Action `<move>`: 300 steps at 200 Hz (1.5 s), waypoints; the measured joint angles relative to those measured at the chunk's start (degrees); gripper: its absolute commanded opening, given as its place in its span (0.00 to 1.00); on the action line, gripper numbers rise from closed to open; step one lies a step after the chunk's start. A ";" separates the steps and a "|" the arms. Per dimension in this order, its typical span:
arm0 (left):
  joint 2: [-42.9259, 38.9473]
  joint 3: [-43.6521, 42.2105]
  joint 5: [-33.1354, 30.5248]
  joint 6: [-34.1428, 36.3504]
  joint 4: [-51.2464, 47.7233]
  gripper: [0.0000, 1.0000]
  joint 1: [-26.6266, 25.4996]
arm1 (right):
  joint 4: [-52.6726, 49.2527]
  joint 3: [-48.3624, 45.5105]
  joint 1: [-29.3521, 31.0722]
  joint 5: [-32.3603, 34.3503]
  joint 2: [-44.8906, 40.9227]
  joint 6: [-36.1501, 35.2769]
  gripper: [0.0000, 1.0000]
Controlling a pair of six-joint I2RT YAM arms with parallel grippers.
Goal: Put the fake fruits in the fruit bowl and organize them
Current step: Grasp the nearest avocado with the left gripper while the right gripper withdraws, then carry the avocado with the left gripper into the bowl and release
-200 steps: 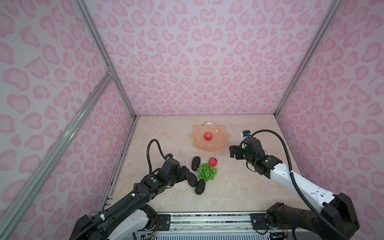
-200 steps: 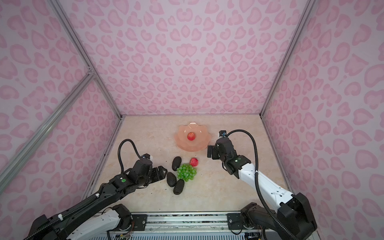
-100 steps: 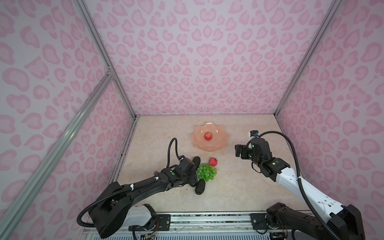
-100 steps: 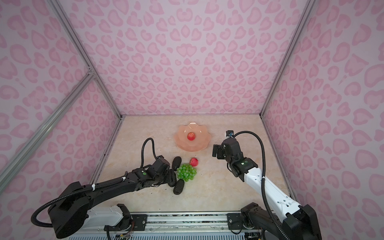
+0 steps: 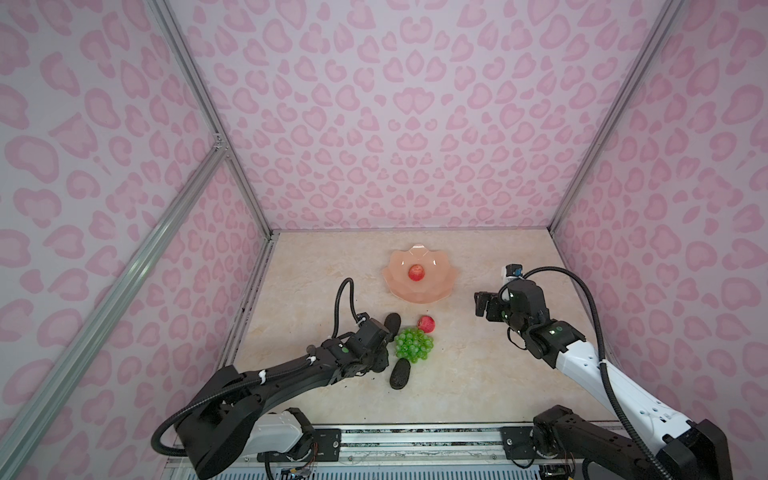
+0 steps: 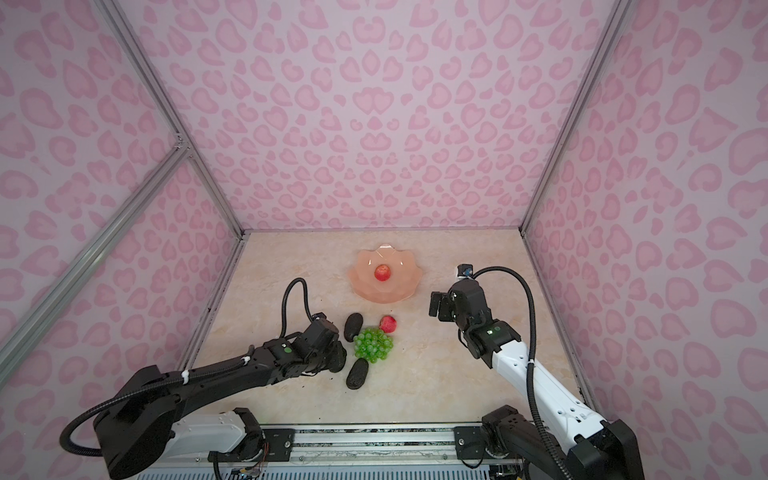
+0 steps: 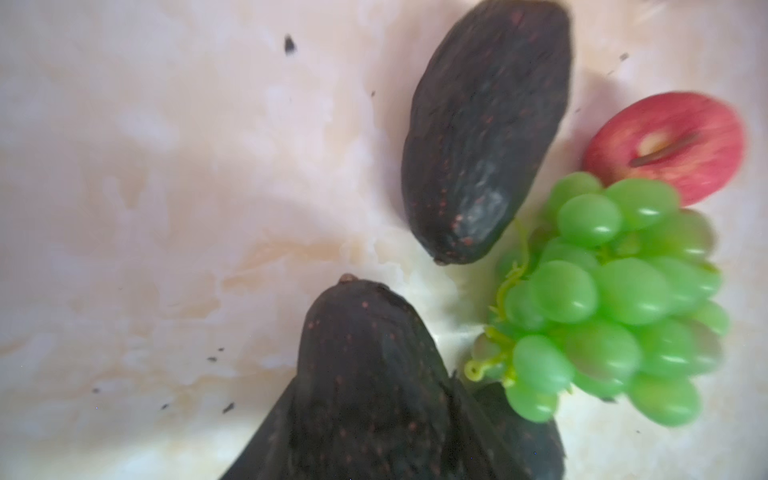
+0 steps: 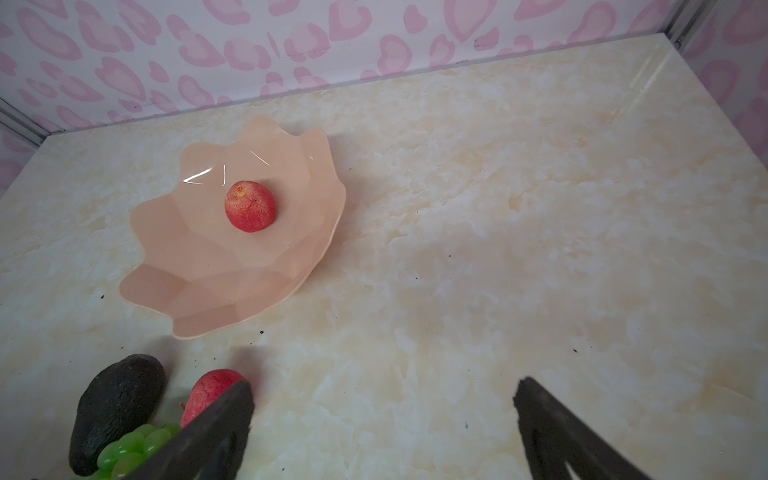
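Note:
The third avocado needs to go next onto the free bottom of the bowl, beside the bowl's lone apple. My left gripper needs to rise, move outward over that spot, then go down and release the avocado.
The peach fruit bowl (image 5: 397, 286) (image 8: 216, 270) stands at the back middle with one red apple (image 5: 416, 273) (image 8: 250, 205) in it. In front of it lie a second apple (image 5: 426, 323) (image 7: 665, 145), the green grapes (image 5: 413, 344) (image 7: 615, 311) and two dark avocados (image 5: 392, 322) (image 5: 400, 373). My left gripper (image 5: 376, 353) (image 7: 374, 399) sits low beside the grapes, shut on a third avocado (image 7: 361, 332); in both top views the wrist hides that fruit. My right gripper (image 5: 482, 303) (image 8: 382, 395) hangs open and holds nothing, to the right of the bowl.
Pink patterned walls with metal posts close in the marble table (image 5: 478, 374) on three sides. A metal rail (image 5: 415, 436) runs along the front edge. Small dark specks dot the tabletop.
My left arm reached right and down to the fruit cluster and its jaws closed on an avocado. My right arm drew back to the right, away from the bowl, still open.

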 measured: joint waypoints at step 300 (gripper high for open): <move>55.17 67.91 8.22 23.34 -13.20 0.66 13.49 | -3.15 -4.33 -0.52 -2.19 -4.46 2.16 0.97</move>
